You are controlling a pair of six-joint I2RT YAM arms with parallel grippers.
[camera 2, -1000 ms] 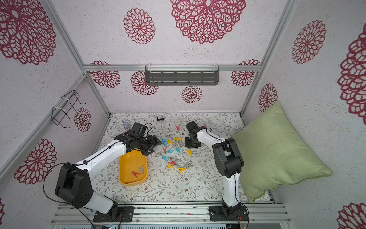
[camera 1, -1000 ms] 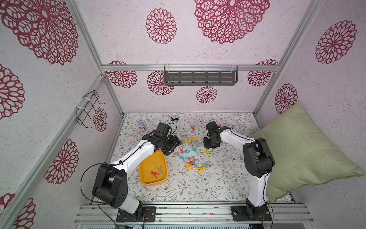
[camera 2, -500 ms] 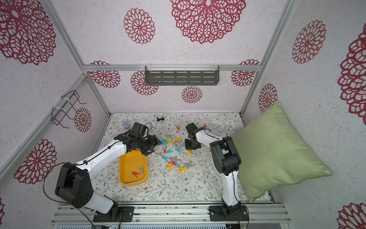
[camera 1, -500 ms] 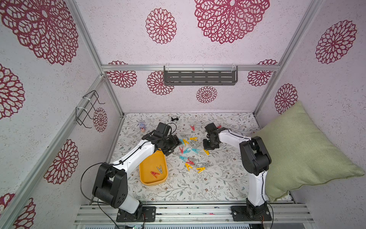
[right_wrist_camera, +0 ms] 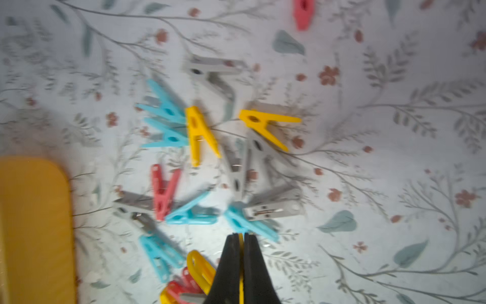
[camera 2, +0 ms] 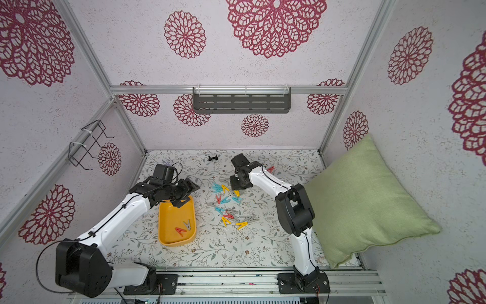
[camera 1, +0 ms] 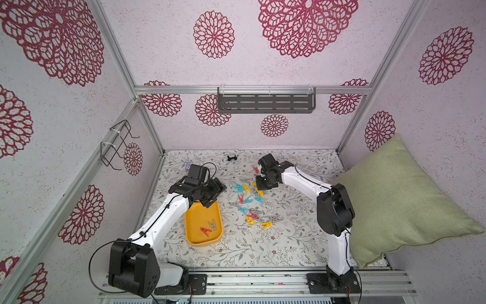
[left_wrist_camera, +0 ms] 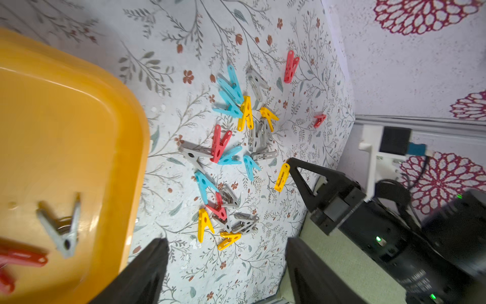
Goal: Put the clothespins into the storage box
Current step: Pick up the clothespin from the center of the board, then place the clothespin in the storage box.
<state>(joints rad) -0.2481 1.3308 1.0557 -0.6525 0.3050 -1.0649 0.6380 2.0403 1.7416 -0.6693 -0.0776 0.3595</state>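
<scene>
The yellow clothespin will go across next in my right gripper, past the teal clothespins. My right gripper will release it over the bare far part of the storage box's bottom.
Several clothespins [camera 1: 249, 205] in red, yellow, teal and grey lie scattered on the floral mat, as the left wrist view [left_wrist_camera: 228, 147] also shows. The yellow-orange storage box [camera 1: 196, 231] holds a red clothespin [camera 1: 205, 230] and a grey clothespin [camera 1: 212, 224]. My right gripper [right_wrist_camera: 241, 235] is shut on a yellow clothespin [left_wrist_camera: 282, 177] at the far side of the pile; only a thin yellow strip shows between its fingers. My left gripper [left_wrist_camera: 226, 263] hangs open and empty over the box's far end [camera 1: 214, 194].
A green cushion [camera 1: 399, 205] fills the right side. A small black clip [camera 1: 232, 158] and a tiny blue figure [camera 1: 187, 165] lie near the back wall. A lone red clothespin [camera 1: 255, 169] lies behind the right gripper. A grey shelf [camera 1: 265, 100] hangs on the back wall.
My right gripper has shut on the yellow clothespin and shifted a little to the left toward the pile. The left arm has moved a little to the left.
</scene>
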